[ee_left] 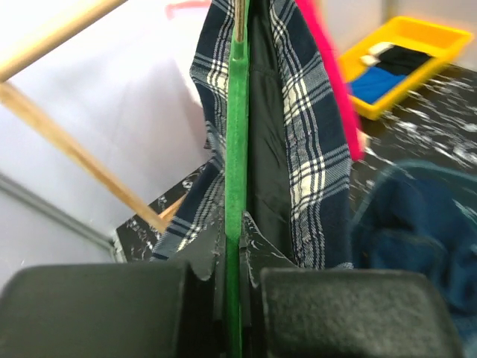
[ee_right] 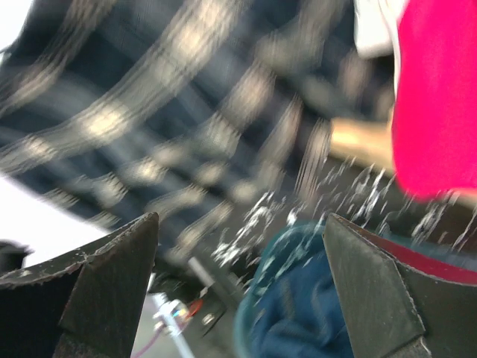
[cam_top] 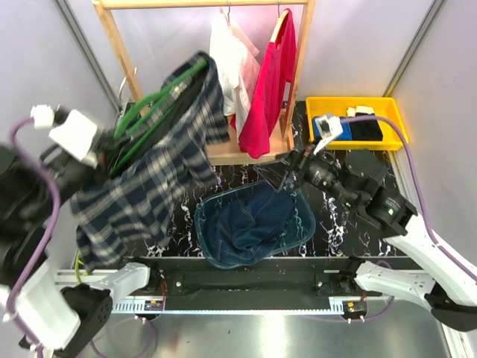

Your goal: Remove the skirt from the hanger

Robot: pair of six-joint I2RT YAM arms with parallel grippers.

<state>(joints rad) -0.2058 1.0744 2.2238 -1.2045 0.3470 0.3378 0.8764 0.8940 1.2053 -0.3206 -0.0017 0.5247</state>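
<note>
The plaid garment still hangs on the green hanger, so I will raise and turn my right gripper toward the garment's end by the hanger's tip (cam_top: 213,80) and close.
The white, faintly pink shirt (cam_top: 235,68) hangs on the wooden rack (cam_top: 112,41), next to a red shirt (cam_top: 270,82). A thin hook (cam_top: 226,11) shows above it; part of its pink hanger shows too. A corner of the white shirt also shows in the right wrist view (ee_right: 370,30). My left gripper (cam_top: 110,158) is shut on a green hanger (ee_left: 237,134) that carries a dark blue-white plaid garment (cam_top: 153,175), held up left of the rack. My right gripper (cam_top: 287,179) is open and empty (ee_right: 238,224), above the far edge of a basket, in front of the red shirt.
A teal basket (cam_top: 205,231) with blue denim cloth stands mid-table. A yellow bin (cam_top: 395,112) with small items sits at the back right. The plaid garment (ee_right: 171,97) hangs close in front of the right gripper. The rack's base lies behind the basket.
</note>
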